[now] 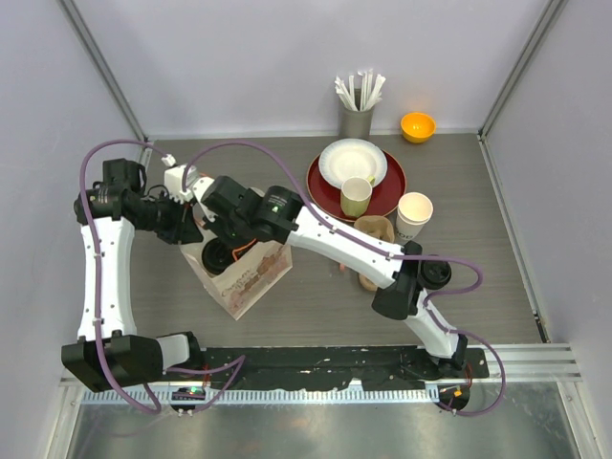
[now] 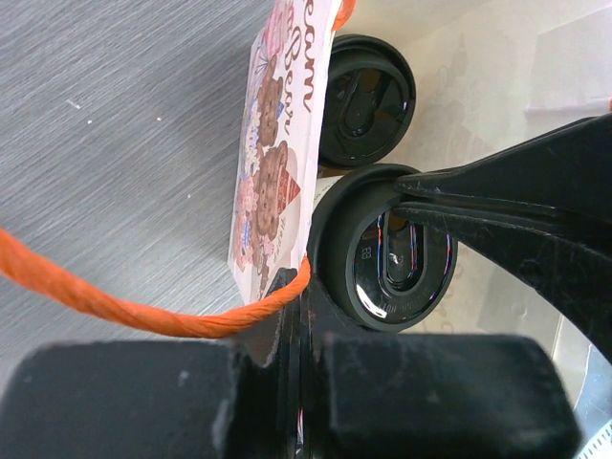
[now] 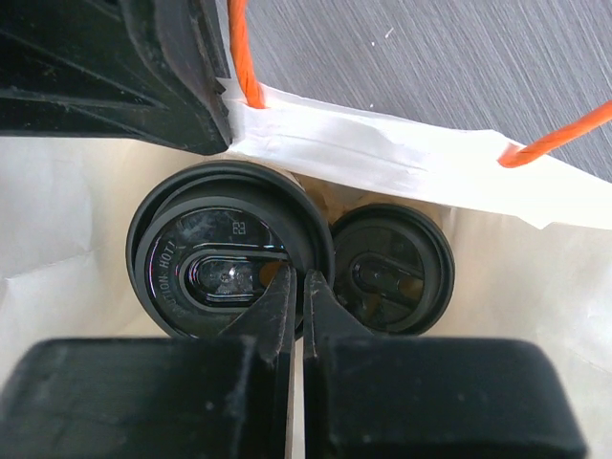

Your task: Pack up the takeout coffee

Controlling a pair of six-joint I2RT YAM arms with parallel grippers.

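Note:
The robot's right gripper will go down deeper into the bag and let go of the held cup beside the other cup, since the other cup's lid is below the right gripper.
Two black-lidded takeout coffee cups stand side by side inside a white printed paper bag (image 1: pixel 253 284) with orange cord handles. In the right wrist view my right gripper (image 3: pixel 298 277) is shut on the lid rim of the nearer cup (image 3: pixel 206 253); the other cup (image 3: pixel 392 268) sits beside it, lower in the bag. My left gripper (image 2: pixel 304 287) is shut on the bag's edge (image 2: pixel 277 143), next to the held cup (image 2: pixel 394 251); the other cup (image 2: pixel 368 96) is beyond. From above, both grippers, left (image 1: pixel 196 232) and right (image 1: pixel 222 229), meet at the bag's mouth, where one lid (image 1: pixel 218 256) shows.
A red plate (image 1: pixel 390 191) with a white bowl (image 1: pixel 352 161) and a pale green mug (image 1: pixel 356 196) sits at the back. A white mug (image 1: pixel 414 215), a brown object (image 1: pixel 375 231), a metal holder of straws (image 1: pixel 356 113) and an orange bowl (image 1: pixel 418 126) stand nearby.

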